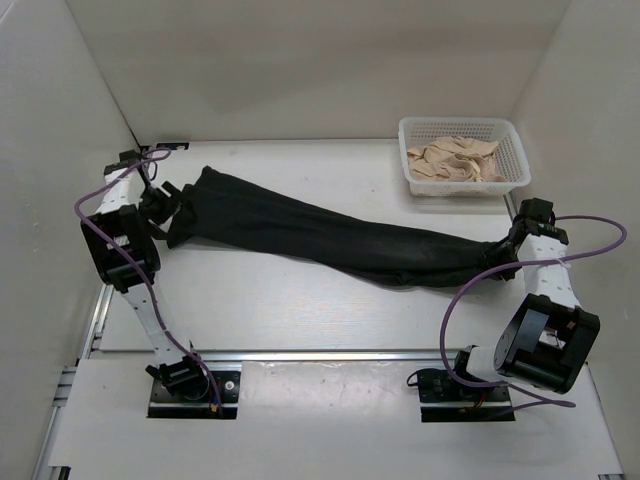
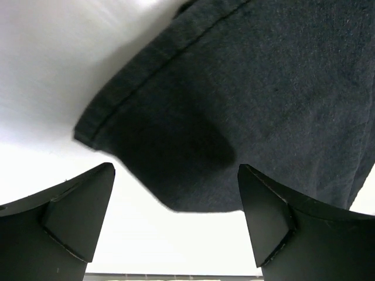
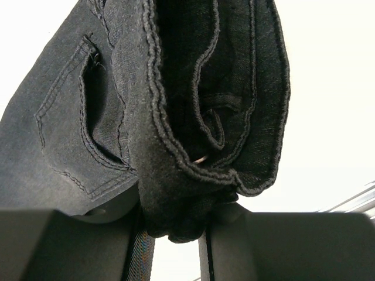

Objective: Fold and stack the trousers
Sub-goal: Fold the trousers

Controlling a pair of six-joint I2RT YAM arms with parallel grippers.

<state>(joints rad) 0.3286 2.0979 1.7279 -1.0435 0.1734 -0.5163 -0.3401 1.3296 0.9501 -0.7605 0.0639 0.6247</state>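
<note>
My right gripper holds the waistband, and it will next pull back slightly and release it over the bare tabletop just behind, as the trousers (image 1: pixel 330 235) already lie stretched.
The black trousers (image 1: pixel 330 235) lie stretched in a long diagonal band across the table, from far left to near right. My left gripper (image 1: pixel 165 212) is open at the leg-hem end; in the left wrist view the hem (image 2: pixel 222 117) lies just ahead of the spread fingers (image 2: pixel 79 211), with nothing between them. My right gripper (image 1: pixel 508 250) is shut on the waistband end. In the right wrist view the bunched waistband (image 3: pixel 187 146) with a pocket (image 3: pixel 76 134) is pinched between the jaws.
A white plastic basket (image 1: pixel 512 170) holding beige clothing (image 1: pixel 455 160) stands at the far right. White walls enclose the table on three sides. Purple cables loop beside each arm. A metal rail runs along the near edge.
</note>
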